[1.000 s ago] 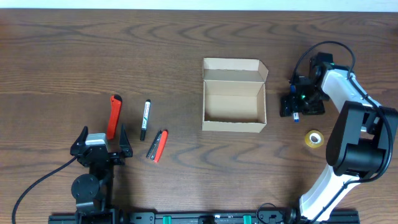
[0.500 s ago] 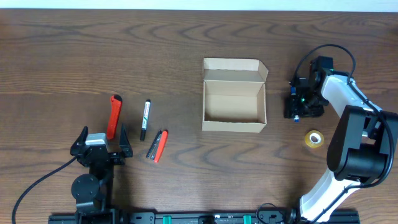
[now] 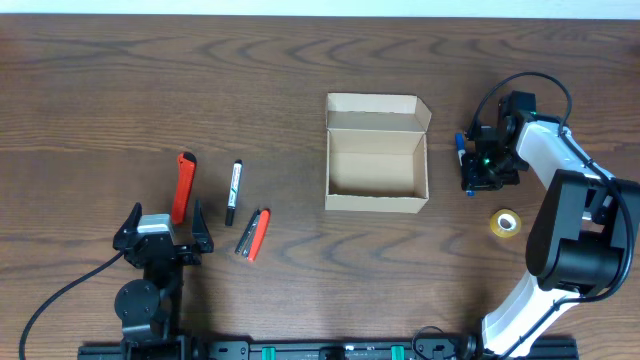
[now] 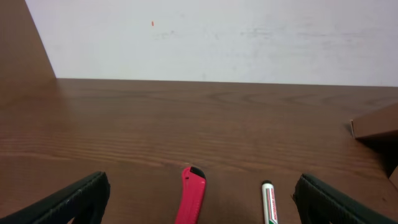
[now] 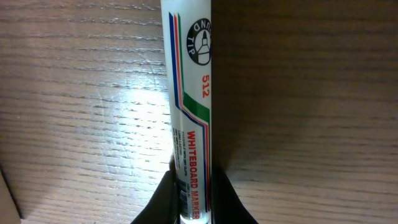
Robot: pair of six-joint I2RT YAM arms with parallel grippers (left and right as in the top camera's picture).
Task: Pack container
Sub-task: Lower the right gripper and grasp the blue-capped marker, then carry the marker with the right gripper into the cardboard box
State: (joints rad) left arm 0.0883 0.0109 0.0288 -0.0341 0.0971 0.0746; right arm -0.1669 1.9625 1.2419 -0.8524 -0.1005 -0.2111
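Observation:
My right gripper lifts over the box's side next, turns the marker crosswise, lowers it toward the box's bottom and releases, since the box stands open and empty.
The container (image 3: 376, 204), a tan cardboard box with its flap lid folded back, stands open and empty at the table's middle. Just right of it, my right gripper (image 3: 473, 166) is shut on a white whiteboard marker (image 5: 188, 74). The marker runs straight out from between the fingers (image 5: 194, 186), low over the wood. Its blue end (image 3: 461, 144) shows beside the gripper in the overhead view. My left gripper (image 3: 163, 222) stands open near the front left, its fingers wide apart (image 4: 202, 205) with nothing held.
Ahead of the left gripper lie a red utility knife (image 3: 183, 187) (image 4: 193, 198), a black-capped marker (image 3: 233, 190) (image 4: 268, 204) and a red and black tool (image 3: 253, 233). A yellow tape roll (image 3: 507, 223) sits front right of the box.
The right gripper has shut on the whiteboard marker, and the marker's blue end now shows on the box side. The left arm has not moved.

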